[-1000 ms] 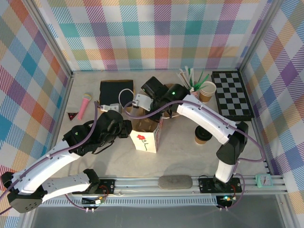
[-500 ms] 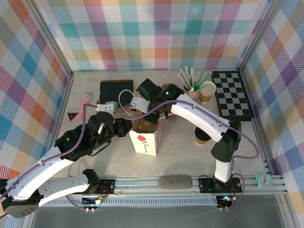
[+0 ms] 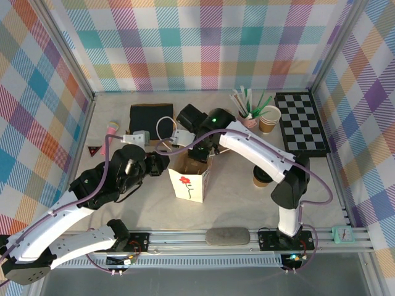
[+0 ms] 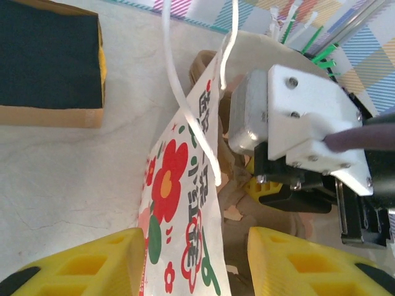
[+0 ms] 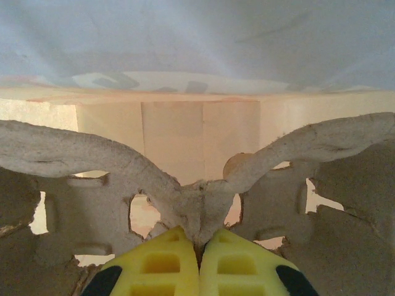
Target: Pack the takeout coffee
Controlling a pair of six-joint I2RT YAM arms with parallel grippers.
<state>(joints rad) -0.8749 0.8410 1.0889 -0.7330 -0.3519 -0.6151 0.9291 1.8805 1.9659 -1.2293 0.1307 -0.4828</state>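
My right gripper lowers the pulp carrier farther into the bag (image 3: 188,184) next, before it releases the carrier's top fold, because open depth still shows beneath the carrier.
The takeout coffee (image 3: 261,179), a brown cup with a black lid, stands right of the bag, partly behind my right arm. A white paper bag (image 3: 188,184) with a red flower stands open at mid-table. My right gripper (image 5: 199,259) reaches down into it, shut on the central ridge of a grey pulp cup carrier (image 5: 111,160). In the left wrist view my left gripper (image 4: 196,265) is open, its yellow fingers (image 4: 92,262) on either side of the bag's printed wall (image 4: 179,203). The carrier (image 4: 271,216) shows brown inside the bag.
An open kraft cup (image 3: 269,118) and a pink cup of straws (image 3: 248,117) stand at the back. A checkerboard (image 3: 301,123) lies at back right, a black pad (image 3: 150,118) at back left, with a pink object (image 3: 111,131) and a red triangle (image 3: 93,148) left.
My left gripper's jaws have spread wider around the bag wall and that arm has risen. My right arm has moved slightly left over the bag, still shut.
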